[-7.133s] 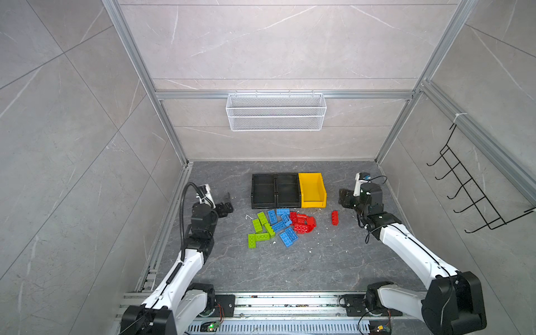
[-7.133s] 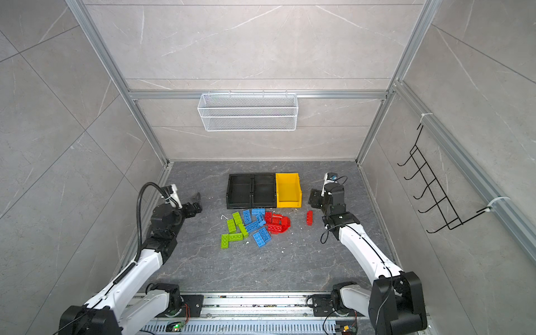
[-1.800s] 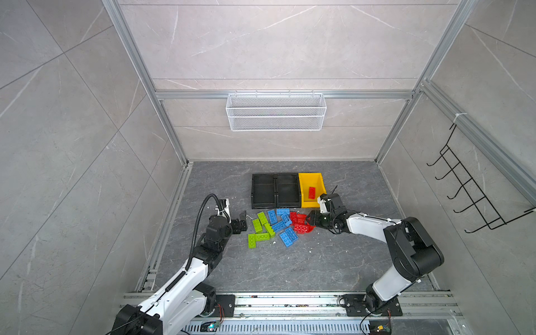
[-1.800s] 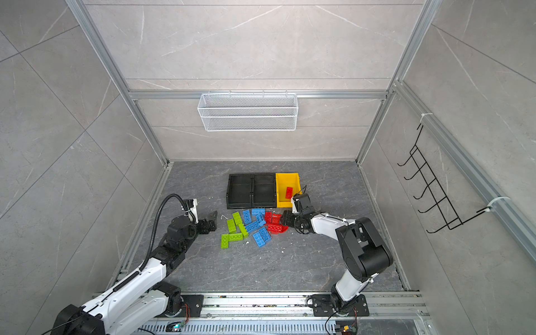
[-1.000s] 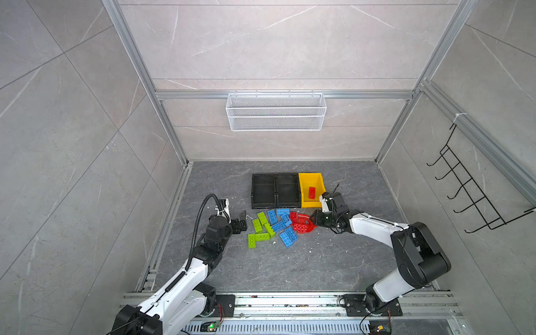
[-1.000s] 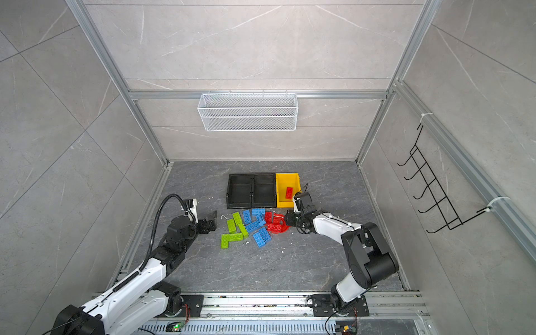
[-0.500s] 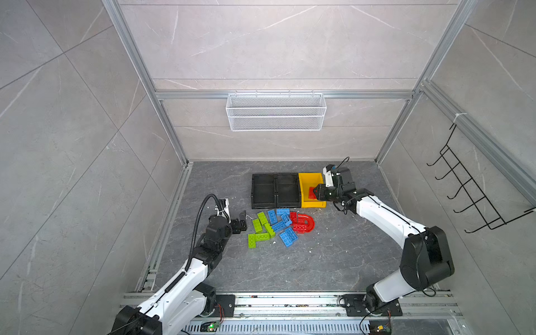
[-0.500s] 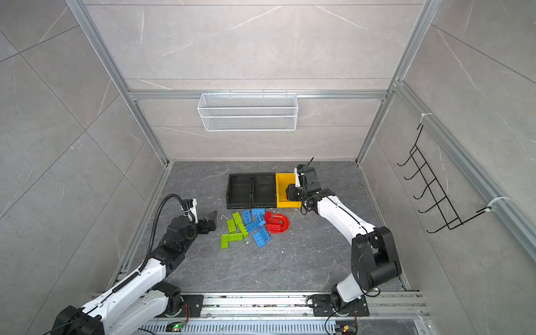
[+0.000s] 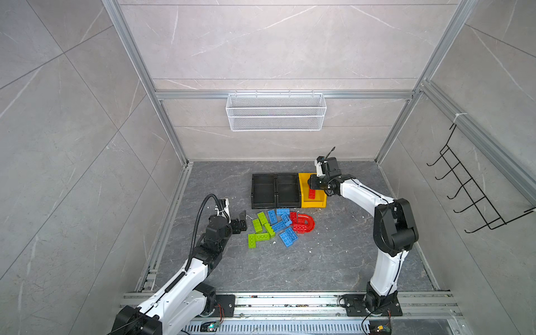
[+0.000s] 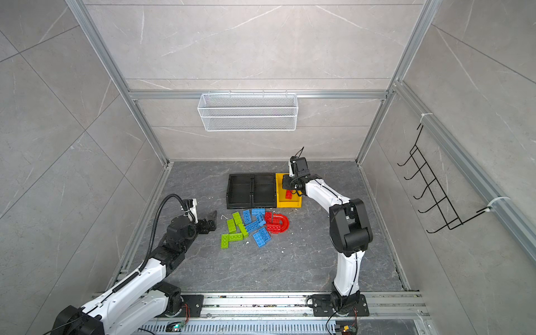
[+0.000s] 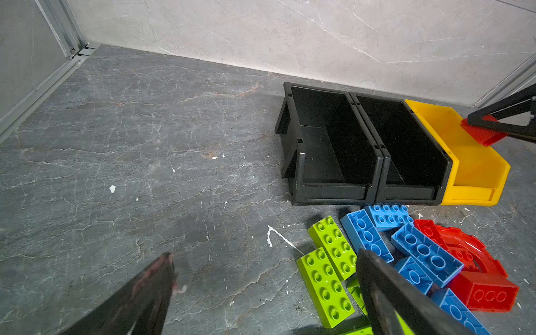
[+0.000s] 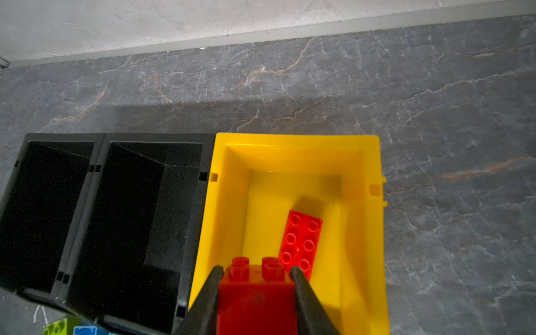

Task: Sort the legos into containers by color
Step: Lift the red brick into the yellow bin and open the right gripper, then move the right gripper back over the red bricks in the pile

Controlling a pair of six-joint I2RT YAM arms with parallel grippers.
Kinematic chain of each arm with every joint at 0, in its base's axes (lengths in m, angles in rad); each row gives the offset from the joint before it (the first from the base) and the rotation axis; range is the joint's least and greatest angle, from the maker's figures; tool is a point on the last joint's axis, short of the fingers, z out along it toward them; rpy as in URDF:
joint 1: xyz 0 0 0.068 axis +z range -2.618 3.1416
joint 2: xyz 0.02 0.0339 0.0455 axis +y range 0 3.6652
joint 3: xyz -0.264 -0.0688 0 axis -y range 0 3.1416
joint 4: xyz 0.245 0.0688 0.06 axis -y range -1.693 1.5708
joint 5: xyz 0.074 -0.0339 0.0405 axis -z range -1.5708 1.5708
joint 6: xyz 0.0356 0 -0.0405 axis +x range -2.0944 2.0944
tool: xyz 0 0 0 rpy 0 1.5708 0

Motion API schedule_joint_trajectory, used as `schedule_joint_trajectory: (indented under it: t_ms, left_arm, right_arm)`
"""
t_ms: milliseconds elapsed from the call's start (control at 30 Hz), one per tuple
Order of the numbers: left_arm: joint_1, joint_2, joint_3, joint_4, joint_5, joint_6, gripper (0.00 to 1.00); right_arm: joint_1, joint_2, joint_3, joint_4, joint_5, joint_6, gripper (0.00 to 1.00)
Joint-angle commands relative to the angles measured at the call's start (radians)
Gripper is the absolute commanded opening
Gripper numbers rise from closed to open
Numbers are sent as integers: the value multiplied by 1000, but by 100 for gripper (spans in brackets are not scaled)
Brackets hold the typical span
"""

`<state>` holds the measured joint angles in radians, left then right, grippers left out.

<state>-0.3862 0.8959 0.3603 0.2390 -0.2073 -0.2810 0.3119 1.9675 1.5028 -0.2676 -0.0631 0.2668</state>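
Note:
Next, my right gripper moves down toward the yellow bin point(image 9: 304, 191) and releases the red brick, since the bin's bare bottom lies below, beside another red brick.
The legos lie in a pile on the floor: lime green bricks point(image 9: 259, 229), blue bricks point(image 9: 282, 226) and red ones with a curved piece point(image 9: 306, 224). Behind them stand the containers, two black bins point(image 9: 262, 175) point(image 9: 287, 175) and a yellow bin point(image 9: 304, 191). My right gripper point(image 12: 256, 271) hovers over the yellow bin, shut on a red brick point(image 12: 255, 295). Another red brick point(image 12: 301, 243) lies inside that bin. My left gripper point(image 11: 265, 255) is open just left of the green bricks, with nothing between its fingers.
A white wire basket point(image 9: 275, 111) hangs on the back wall. A black wire rack point(image 9: 475, 191) is on the right wall. Aluminium rails point(image 9: 171, 214) edge the grey floor. Both black bins show empty.
My right gripper has carried a red brick from the pile up and back to above the yellow bin. The left arm has stayed still.

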Motion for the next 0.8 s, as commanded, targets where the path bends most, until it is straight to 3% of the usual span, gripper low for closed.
schedule_joint_trajectory:
  t_ms: [0, 200, 467, 633, 767]
  left_arm:
    - [1, -12, -1, 30, -10, 8, 99]
    - [0, -12, -1, 29, -8, 7, 99]
    - [0, -18, 1, 25, -15, 2, 99]
    - [0, -23, -1, 22, -20, 6, 99]
    - [0, -29, 1, 18, -19, 0, 99]
  right_arm:
    - [-2, 57, 77, -24, 7, -21, 33]
    - [-3, 114, 130, -48, 11, -19, 36]
    - [-3, 81, 122, -71, 13, -37, 51]
    - [-1, -64, 15, -53, -60, -45, 56]
    - [19, -247, -192, 35, -219, -35, 57]
